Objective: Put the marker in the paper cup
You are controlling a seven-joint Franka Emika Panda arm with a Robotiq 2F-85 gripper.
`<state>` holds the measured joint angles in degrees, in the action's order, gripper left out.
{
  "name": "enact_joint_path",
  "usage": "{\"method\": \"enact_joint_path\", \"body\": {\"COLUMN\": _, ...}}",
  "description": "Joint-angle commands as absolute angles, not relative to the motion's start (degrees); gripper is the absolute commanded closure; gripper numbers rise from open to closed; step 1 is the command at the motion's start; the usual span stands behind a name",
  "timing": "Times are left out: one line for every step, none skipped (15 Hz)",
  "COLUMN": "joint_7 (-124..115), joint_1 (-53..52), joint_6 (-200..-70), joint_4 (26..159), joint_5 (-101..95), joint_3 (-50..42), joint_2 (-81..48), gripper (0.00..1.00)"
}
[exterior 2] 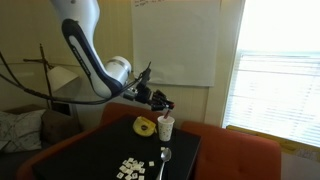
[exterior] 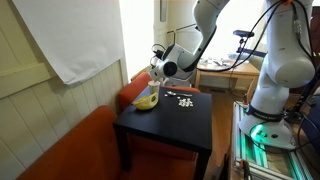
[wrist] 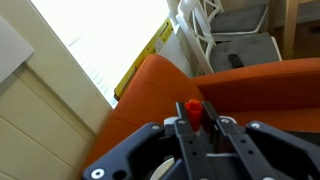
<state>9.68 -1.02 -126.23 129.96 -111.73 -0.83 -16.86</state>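
Note:
Next, my gripper lowers a short way over the paper cup's opening and releases the red marker inside, since the marker's lower end hangs right there.
My gripper is shut on a red marker, whose tip sticks up between the two fingers in the wrist view. In an exterior view the gripper hangs just above and slightly to the left of the white paper cup, which stands upright at the far edge of the black table. In an exterior view the gripper is over the table's far corner; the cup is in plain view there, just under the gripper.
A yellow object lies beside the cup and also shows in an exterior view. Small white pieces and a spoon lie on the table. An orange sofa surrounds the table.

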Motion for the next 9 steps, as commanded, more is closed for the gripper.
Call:
{"method": "enact_joint_path", "body": {"joint_7": 10.11, "joint_1": -0.51, "joint_6": -125.37, "joint_4": 129.14, "joint_5": -112.93, "joint_3": -0.08, "joint_2": -19.0, "gripper": 0.95}}
{"method": "enact_joint_path", "body": {"joint_7": 10.06, "joint_1": -0.5, "joint_6": -125.41, "joint_4": 129.11, "joint_5": -112.96, "joint_3": -0.04, "joint_2": -19.31, "gripper": 0.95}}
{"method": "enact_joint_path", "body": {"joint_7": 9.99, "joint_1": -0.46, "joint_6": -125.58, "joint_4": 129.01, "joint_5": -112.94, "joint_3": 0.0, "joint_2": -19.69, "gripper": 0.95}}
{"method": "enact_joint_path", "body": {"joint_7": 9.75, "joint_1": -0.47, "joint_6": -125.59, "joint_4": 128.93, "joint_5": -113.0, "joint_3": 0.06, "joint_2": -19.98, "gripper": 0.95}}
{"method": "enact_joint_path", "body": {"joint_7": 9.6, "joint_1": -0.47, "joint_6": -125.71, "joint_4": 128.86, "joint_5": -113.06, "joint_3": 0.13, "joint_2": -20.21, "gripper": 0.95}}
{"method": "enact_joint_path", "body": {"joint_7": 9.71, "joint_1": -0.48, "joint_6": -125.77, "joint_4": 128.82, "joint_5": -113.06, "joint_3": 0.18, "joint_2": -20.41, "gripper": 0.95}}
{"method": "enact_joint_path", "body": {"joint_7": 9.74, "joint_1": -0.49, "joint_6": -125.92, "joint_4": 128.78, "joint_5": -113.09, "joint_3": 0.28, "joint_2": -20.64, "gripper": 0.95}}
{"method": "enact_joint_path", "body": {"joint_7": 9.59, "joint_1": -0.51, "joint_6": -126.0, "joint_4": 128.77, "joint_5": -113.18, "joint_3": 0.39, "joint_2": -20.82, "gripper": 0.95}}
{"method": "enact_joint_path", "body": {"joint_7": 9.42, "joint_1": -0.5, "joint_6": -126.26, "joint_4": 128.75, "joint_5": -113.34, "joint_3": 0.54, "joint_2": -20.99, "gripper": 0.95}}
